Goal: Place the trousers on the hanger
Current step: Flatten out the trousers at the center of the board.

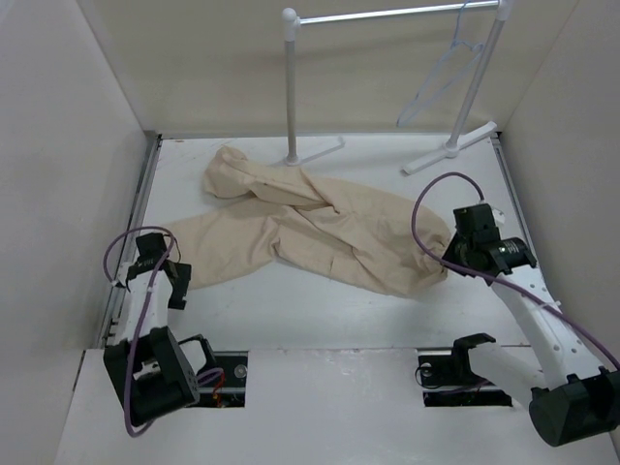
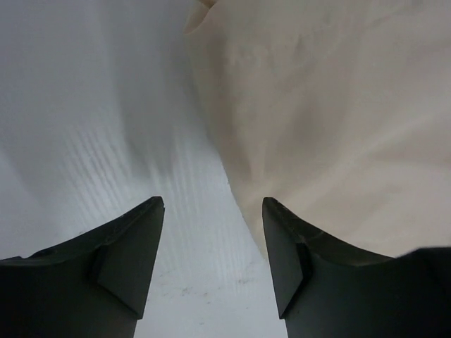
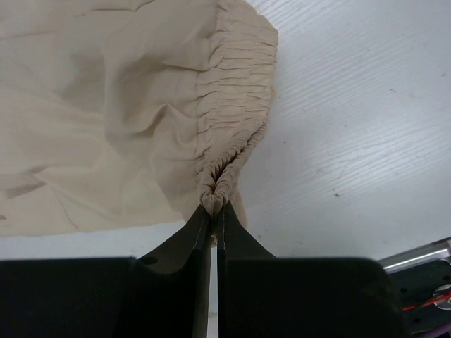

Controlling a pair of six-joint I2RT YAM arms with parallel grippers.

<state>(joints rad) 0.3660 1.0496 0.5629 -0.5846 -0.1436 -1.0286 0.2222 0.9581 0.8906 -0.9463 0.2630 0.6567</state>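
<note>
I will next pull the trousers' waistband toward the right in the top view with my right gripper and release it on the bare tabletop beside it, because the trousers lie crumpled.
The beige trousers [image 1: 310,228] lie crumpled across the middle of the white table. My right gripper [image 3: 214,205] is shut on the gathered elastic waistband [image 3: 236,98] at the trousers' right end [image 1: 441,262]. My left gripper [image 2: 213,204] is open and empty just above the table, at the edge of a trouser leg end [image 2: 331,120]; in the top view it is at the left [image 1: 174,276]. The thin pale hanger [image 1: 441,77] hangs from the rack rail at the back right, far from both grippers.
The white tube rack [image 1: 291,87] stands at the back with its feet [image 1: 450,150] on the table; one foot touches the trousers. Beige walls close in the left, back and right. Two openings [image 1: 218,373] in the near shelf hold the arm bases.
</note>
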